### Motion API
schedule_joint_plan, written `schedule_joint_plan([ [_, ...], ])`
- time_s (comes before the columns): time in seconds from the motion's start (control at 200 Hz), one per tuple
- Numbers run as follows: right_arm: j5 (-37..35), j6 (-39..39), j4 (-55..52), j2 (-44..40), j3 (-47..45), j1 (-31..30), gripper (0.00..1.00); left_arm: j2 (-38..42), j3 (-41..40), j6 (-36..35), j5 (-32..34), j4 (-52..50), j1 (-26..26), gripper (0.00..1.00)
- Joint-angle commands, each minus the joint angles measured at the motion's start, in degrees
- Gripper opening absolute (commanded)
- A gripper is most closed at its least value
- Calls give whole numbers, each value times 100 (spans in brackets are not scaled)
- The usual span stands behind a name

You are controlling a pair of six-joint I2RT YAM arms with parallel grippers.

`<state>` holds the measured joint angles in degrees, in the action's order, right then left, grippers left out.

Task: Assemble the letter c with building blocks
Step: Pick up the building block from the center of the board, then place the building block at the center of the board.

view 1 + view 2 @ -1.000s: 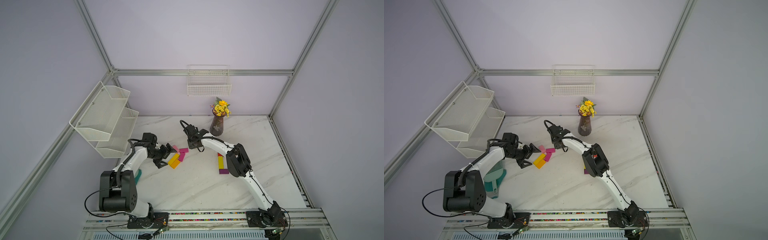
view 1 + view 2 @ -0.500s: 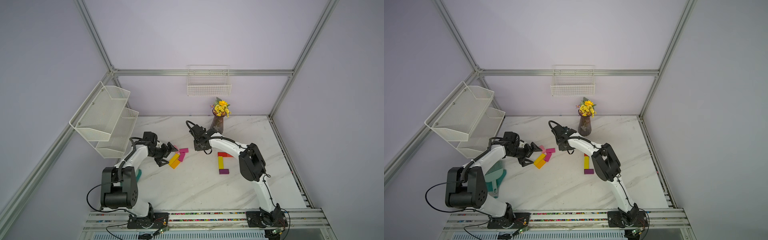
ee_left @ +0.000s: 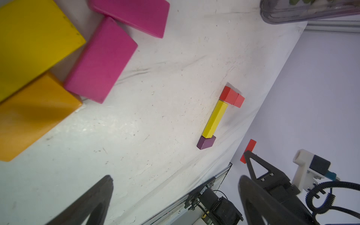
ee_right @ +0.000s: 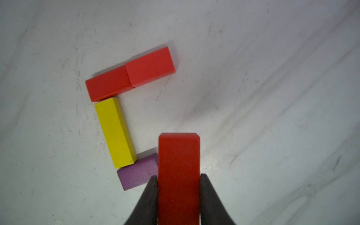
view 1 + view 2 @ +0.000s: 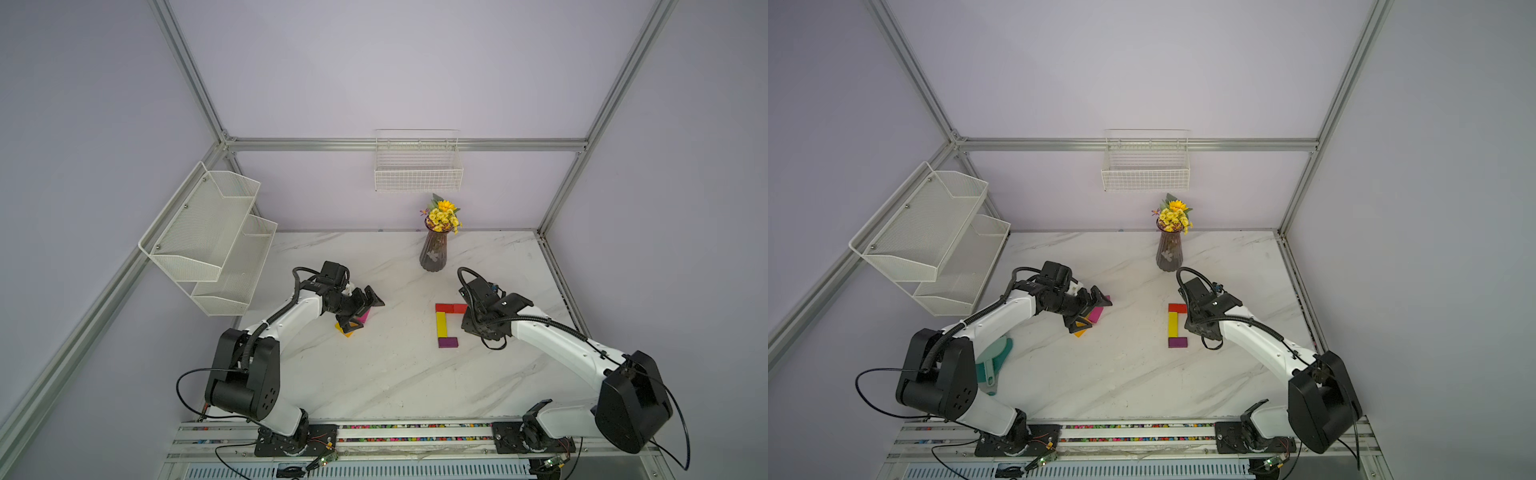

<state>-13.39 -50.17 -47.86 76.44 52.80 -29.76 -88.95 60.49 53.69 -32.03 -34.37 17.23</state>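
Note:
My right gripper moves back and down next to release its red block beside the purple block's loose end, as the letter's foot is shorter than its top.
Building blocks lie in a partial letter: two red blocks (image 4: 130,75) end to end, a long yellow block (image 4: 115,132) down from them, and a purple block (image 4: 138,171) at its foot. My right gripper (image 4: 178,176) is shut on another red block (image 4: 179,155), which covers the purple block's free end. In both top views the wrist (image 5: 484,320) hides that gripper. My left gripper (image 5: 360,311) stands open above the loose pile: a yellow block (image 3: 33,42), an orange block (image 3: 33,116) and two magenta blocks (image 3: 101,62).
A vase of yellow flowers (image 5: 434,249) stands behind the letter. A white mesh shelf (image 5: 208,237) hangs at the left wall and a wire basket (image 5: 417,166) on the back wall. A teal object (image 5: 994,357) lies by the left arm's base.
My right arm has swung from the loose pile to the right and toward the front, carrying the red block to the letter. My left gripper has shifted a little over the pile.

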Motion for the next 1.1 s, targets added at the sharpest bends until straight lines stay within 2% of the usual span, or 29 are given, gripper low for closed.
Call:
schedule_joint_plan([
  [0.0,167,-605,2,-325,-433,50,11,-108,354,601,400,408,411,100],
  [0.24,27,-593,169,-388,-906,67,12,-238,497,1201,934,690,1085,100],
  [0.555,14,-646,566,-227,-1393,93,13,-171,469,1516,1466,857,1497,100],
  [1.005,36,-610,909,277,-1452,154,17,-456,446,1560,1386,1155,1678,100],
  [1.095,84,-608,910,333,-1397,154,25,-563,504,1553,1262,1224,1683,100],
])
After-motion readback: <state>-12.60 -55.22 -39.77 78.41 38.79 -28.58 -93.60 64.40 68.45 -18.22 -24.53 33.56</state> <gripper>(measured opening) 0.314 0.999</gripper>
